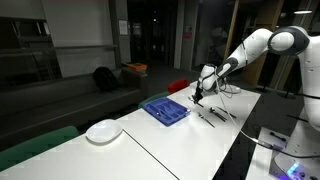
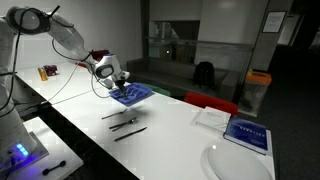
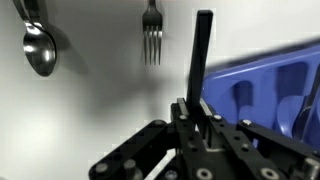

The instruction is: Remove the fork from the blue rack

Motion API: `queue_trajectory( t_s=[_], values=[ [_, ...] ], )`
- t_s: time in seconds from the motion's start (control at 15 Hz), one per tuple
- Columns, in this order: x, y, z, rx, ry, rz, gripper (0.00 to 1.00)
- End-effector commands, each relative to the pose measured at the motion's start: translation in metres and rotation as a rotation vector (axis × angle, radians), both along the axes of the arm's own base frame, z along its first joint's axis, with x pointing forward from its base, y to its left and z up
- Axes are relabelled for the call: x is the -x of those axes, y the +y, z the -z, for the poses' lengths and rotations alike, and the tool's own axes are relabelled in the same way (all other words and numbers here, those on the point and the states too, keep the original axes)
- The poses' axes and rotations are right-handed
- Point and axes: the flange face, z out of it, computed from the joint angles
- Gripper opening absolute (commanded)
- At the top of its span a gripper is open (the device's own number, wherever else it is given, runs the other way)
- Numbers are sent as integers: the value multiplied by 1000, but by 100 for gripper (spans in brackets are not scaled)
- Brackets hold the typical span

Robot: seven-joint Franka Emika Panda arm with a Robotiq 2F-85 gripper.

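Observation:
The black handle moves back from the rack's edge and down to the bare tabletop beside the fork next, where my gripper releases it, since that spot is clear.
The blue rack lies on the white table and shows in both exterior views; in the wrist view it fills the right side. My gripper hovers at the rack's edge, also in an exterior view. In the wrist view the gripper is shut on a thin dark utensil handle that sticks out past the fingers; its head is hidden. A fork and a spoon lie on the table beside the rack.
A round white plate sits past the rack's other end, and it shows in an exterior view. Loose utensils lie on the table near the rack. A white book and a blue book lie near the plate. A cable runs by the arm.

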Motion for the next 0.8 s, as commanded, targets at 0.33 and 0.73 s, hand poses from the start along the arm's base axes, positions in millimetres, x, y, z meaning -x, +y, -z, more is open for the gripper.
queue_trajectory(
  t_s=[0.33,0.73],
  values=[
    [49,14,38,-155,-15,75,3],
    [72,21,58,-195,-2,98,3]
  ],
)
